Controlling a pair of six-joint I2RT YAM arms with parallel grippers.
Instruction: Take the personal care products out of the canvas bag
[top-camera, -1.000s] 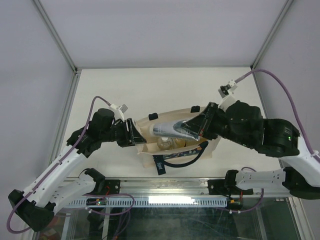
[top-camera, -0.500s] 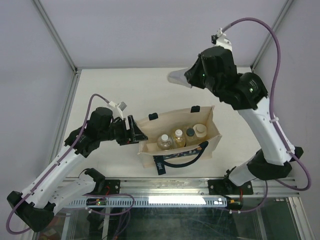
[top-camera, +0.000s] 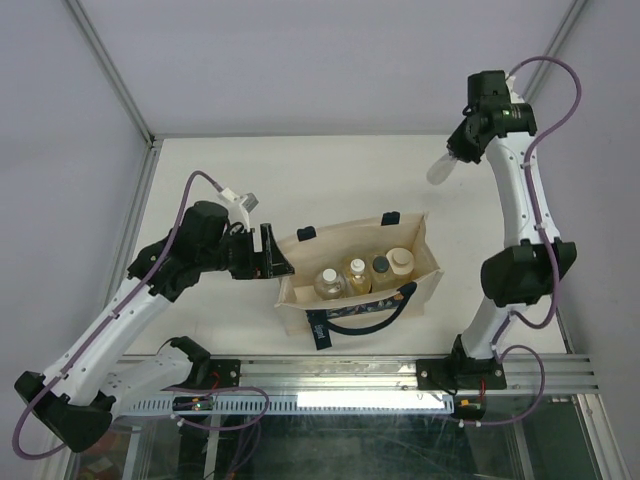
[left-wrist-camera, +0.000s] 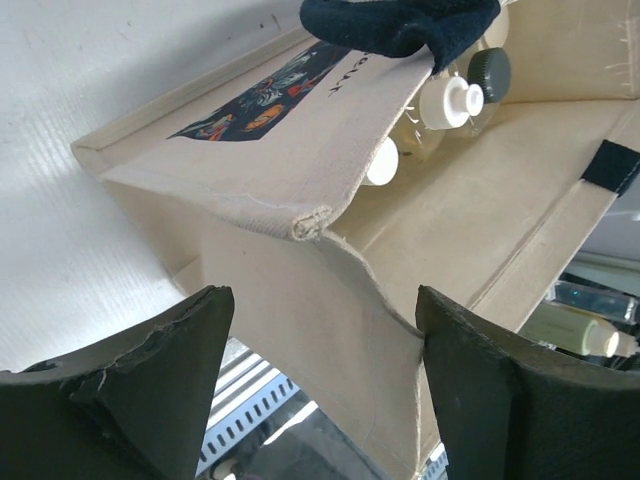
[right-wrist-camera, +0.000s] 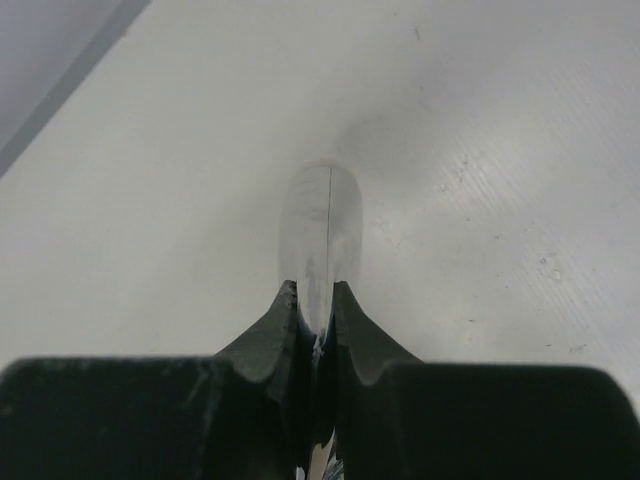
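The robot's right gripper should move down and ease toward the right in the top view, then release the tube there, because bare tabletop is below the silvery flat tube (top-camera: 440, 170).
The canvas bag (top-camera: 345, 245) stands open at the table's middle front. In it stand a clear bottle with a white cap (top-camera: 327, 283), a yellowish bottle (top-camera: 355, 275), a dark-capped bottle (top-camera: 381, 267) and a tan-capped bottle (top-camera: 401, 261). My left gripper (top-camera: 272, 255) is open, its fingers on either side of the bag's left end wall (left-wrist-camera: 300, 250); white caps (left-wrist-camera: 455, 100) and a dark cap (left-wrist-camera: 490, 70) show inside. My right gripper (top-camera: 462, 148) is shut on the silvery flat tube (top-camera: 440, 170), held in the air over the far right of the table; the tube (right-wrist-camera: 320, 230) sticks out past my fingertips (right-wrist-camera: 315, 295).
The bag's navy handle (top-camera: 375, 310) hangs over its near side. A metal rail (top-camera: 350, 372) runs along the table's near edge. Frame posts (top-camera: 110, 75) and grey walls close in the left, right and far sides. Bare table top (top-camera: 300, 180) lies behind the bag.
My right gripper has lifted the silvery tube out of the bag and swung it up and to the far right. My left gripper has stayed at the bag's left end.
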